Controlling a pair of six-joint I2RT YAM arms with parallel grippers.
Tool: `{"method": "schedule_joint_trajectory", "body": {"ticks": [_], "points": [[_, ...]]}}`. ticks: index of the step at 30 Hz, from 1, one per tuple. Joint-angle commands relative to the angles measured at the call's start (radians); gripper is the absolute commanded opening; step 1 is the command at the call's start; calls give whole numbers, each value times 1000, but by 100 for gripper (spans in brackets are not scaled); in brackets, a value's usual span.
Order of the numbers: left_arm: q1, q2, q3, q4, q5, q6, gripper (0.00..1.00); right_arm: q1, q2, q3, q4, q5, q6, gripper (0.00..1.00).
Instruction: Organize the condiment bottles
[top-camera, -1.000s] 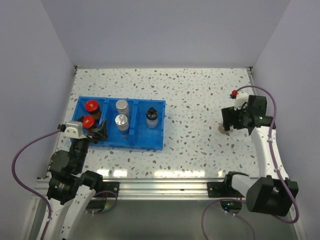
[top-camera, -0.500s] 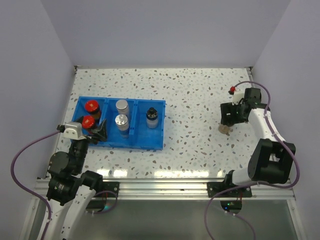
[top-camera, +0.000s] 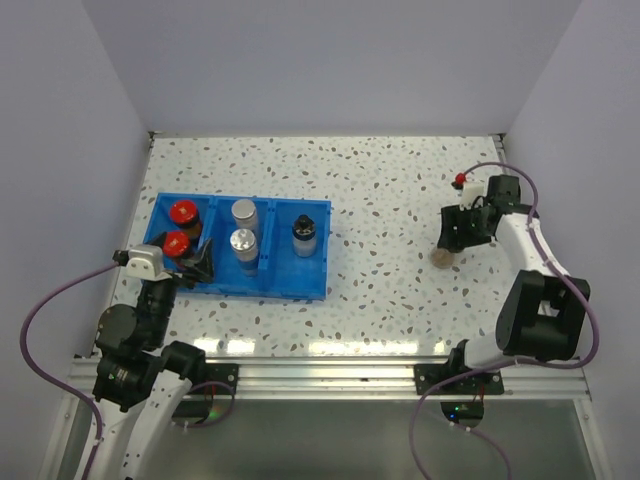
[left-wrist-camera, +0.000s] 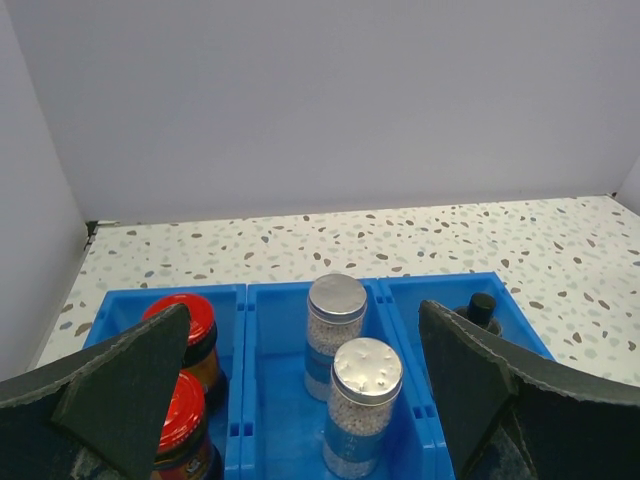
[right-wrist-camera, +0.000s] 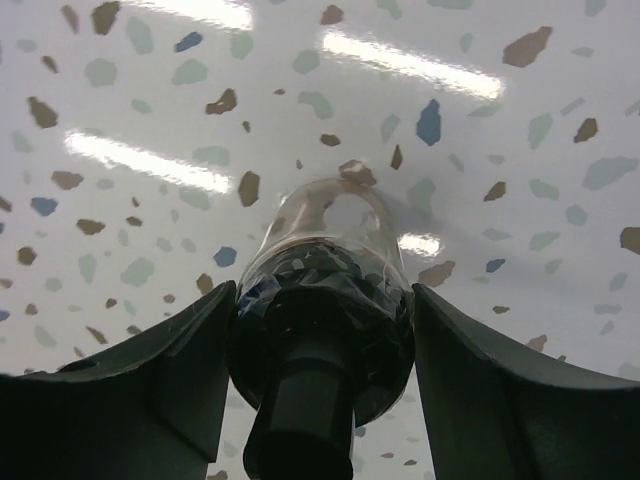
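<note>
My right gripper lifts across to its left in the top view next. Then it lowers and releases in the other black-capped bottle's tray section, whose near end is free.
A clear bottle with a black cap (right-wrist-camera: 325, 250) stands on the speckled table at the right, also seen from above (top-camera: 441, 259). My right gripper (right-wrist-camera: 322, 288) is shut on it, both fingers (right-wrist-camera: 180, 360) pressed against its sides. In the blue tray (top-camera: 290, 290) stand two red-lidded jars (top-camera: 182, 212), two silver-topped shakers (top-camera: 243, 243) and another black-capped bottle (top-camera: 305, 232). My left gripper (left-wrist-camera: 302, 310) hangs open at the tray's near left edge (top-camera: 200, 262), holding nothing, facing the shakers (left-wrist-camera: 366, 375), the jars (left-wrist-camera: 185, 318) and the capped bottle (left-wrist-camera: 482, 308).
The tray has three compartments and lies on the left half of the table (top-camera: 380, 200). Purple-grey walls close the table on three sides. The right arm's cable loops near the right wall.
My right gripper's jaws have closed from wide open onto the clear bottle, and the wrist shifted slightly left. The left arm has not moved.
</note>
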Motion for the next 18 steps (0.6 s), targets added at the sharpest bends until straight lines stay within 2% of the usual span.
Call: {"method": "schedule_joint_trajectory", "body": {"ticks": [1, 4, 9, 14, 18], "points": [[6, -7, -11, 46, 10, 32, 100, 14, -128, 74, -84, -201, -80, 0], [6, -7, -11, 46, 8, 30, 100, 78, -194, 127, -185, -306, -133, 0], [6, -4, -12, 44, 1, 29, 100, 334, -260, 213, -215, -320, -121, 0], [6, 16, -9, 38, -9, 29, 100, 556, -177, 359, -223, -355, -93, 0], [6, 36, -6, 35, -18, 30, 100, 667, -38, 526, -276, -371, -115, 0]]}}
